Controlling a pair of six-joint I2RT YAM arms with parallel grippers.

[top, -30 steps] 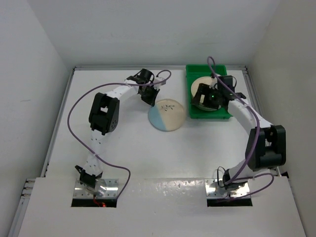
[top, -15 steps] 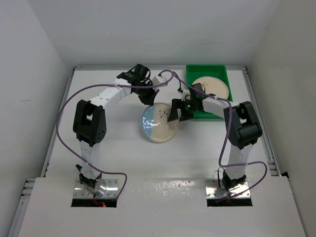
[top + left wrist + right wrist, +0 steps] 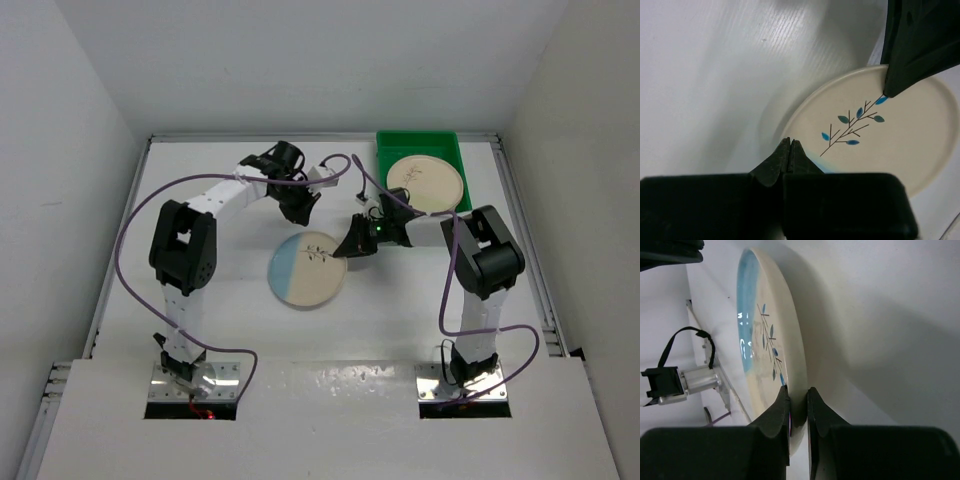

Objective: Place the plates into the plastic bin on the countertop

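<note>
The pinched plate is still outside, so my right gripper next needs to lift it outward over the green bin (image 3: 384,160), then lower it onto the stack of plates.
A cream plate with a blue half and a dark sprig (image 3: 307,270) sits mid-countertop (image 3: 220,310). My right gripper (image 3: 352,247) is shut on its right rim; in the right wrist view the rim (image 3: 799,390) is pinched between both fingers of the right gripper (image 3: 797,396). My left gripper (image 3: 300,210) is shut with nothing held, just past the plate's far edge; its tips (image 3: 790,142) are just off the plate (image 3: 880,140). A second cream plate (image 3: 425,182) lies in the green plastic bin (image 3: 384,160) at the back right.
White walls and a raised rim (image 3: 130,230) enclose the countertop. Purple cables (image 3: 135,235) loop from both arms. The right gripper's dark finger (image 3: 920,45) fills the top right of the left wrist view.
My right gripper left the bin, reached the blue plate's right edge and shut on its rim. The plate has shifted towards the near left. The left arm pulled back slightly.
</note>
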